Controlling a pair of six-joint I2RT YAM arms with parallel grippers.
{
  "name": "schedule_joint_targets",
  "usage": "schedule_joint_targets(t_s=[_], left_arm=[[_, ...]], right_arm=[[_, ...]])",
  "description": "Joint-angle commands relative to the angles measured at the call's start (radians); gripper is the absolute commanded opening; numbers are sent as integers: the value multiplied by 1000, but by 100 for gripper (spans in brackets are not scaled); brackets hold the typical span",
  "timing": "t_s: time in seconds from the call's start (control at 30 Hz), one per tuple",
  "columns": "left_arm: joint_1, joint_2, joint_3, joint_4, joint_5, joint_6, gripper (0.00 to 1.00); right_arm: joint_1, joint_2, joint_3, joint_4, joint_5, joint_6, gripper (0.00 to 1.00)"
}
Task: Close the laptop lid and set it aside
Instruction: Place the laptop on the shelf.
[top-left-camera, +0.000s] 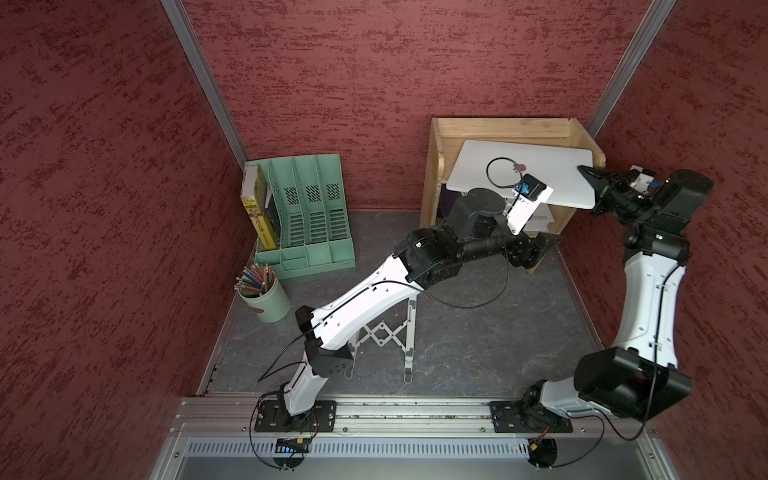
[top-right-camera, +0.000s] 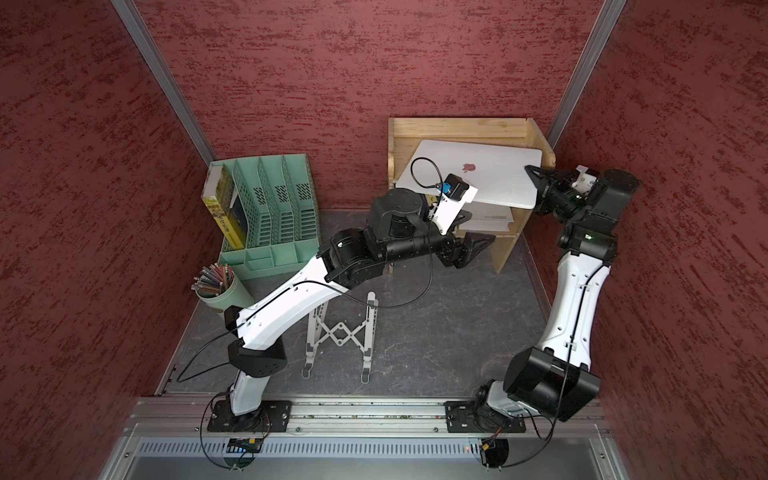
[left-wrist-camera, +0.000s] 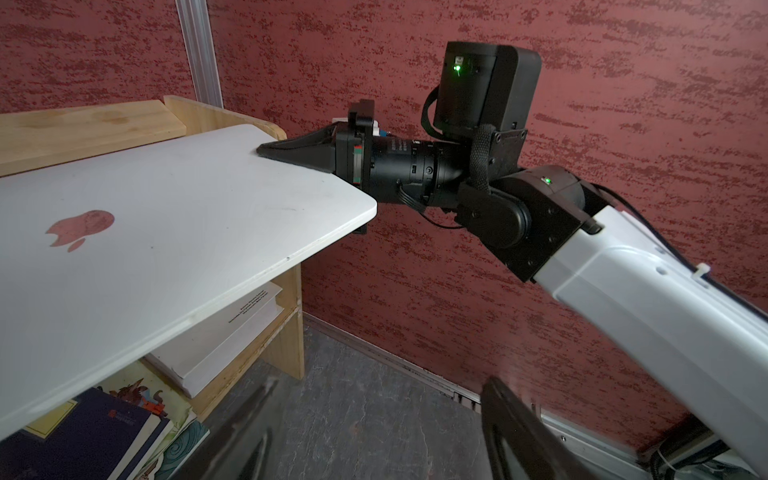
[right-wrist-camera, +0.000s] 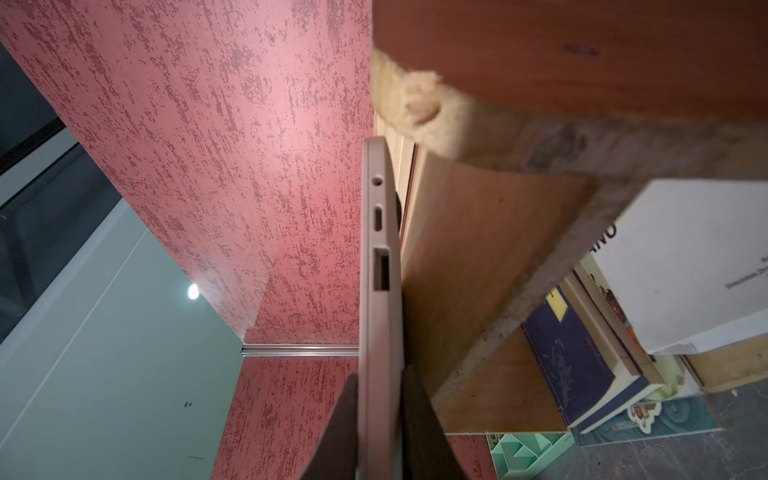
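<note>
The laptop moves toward the green organiser and down next, and my right gripper releases its held edge just inside the shelf's side panel, since that end overlaps the panel.
The silver-white laptop (top-left-camera: 540, 178) (top-right-camera: 494, 183) is shut and lies across the top of the wooden shelf (top-left-camera: 498, 126), overhanging its front. Its lid (left-wrist-camera: 187, 199) faces up and shows the dark apple logo. My right gripper (top-left-camera: 582, 169) (top-right-camera: 528, 169) (left-wrist-camera: 262, 149) (right-wrist-camera: 380, 386) is shut on the laptop's right edge, one finger above and one below, near the ports on the laptop's side (right-wrist-camera: 380, 249). My left gripper (top-left-camera: 546, 241) (top-right-camera: 482, 245) (left-wrist-camera: 374, 415) hangs open in front of the shelf, at about the laptop's height, with nothing between its fingers.
Under the laptop the shelf holds a white book (left-wrist-camera: 232, 332) and darker books (left-wrist-camera: 104, 436). At the back left stand a green file organiser (top-left-camera: 307, 216) and a pencil cup (top-left-camera: 266, 299). A silver folding stand (top-left-camera: 390, 336) lies on the grey tabletop (top-left-camera: 478, 340). Red walls enclose three sides.
</note>
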Motion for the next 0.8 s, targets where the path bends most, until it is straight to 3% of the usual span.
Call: schedule_joint_targets(t_s=[0.0,0.6,0.67,0.77], left_arm=[[14,51,50,-42,0,36,77],[186,177,146,179,165,-209,71],[192,190,156,187,179,-218,71],[194,204,156,194,189,-231,71]], right_arm=[[11,-1,59,11,54,-11,0],[43,13,64,-13,69,-66,0],[42,40,58,-7,68,-70,5],[71,43,46,5,68,-68,22]])
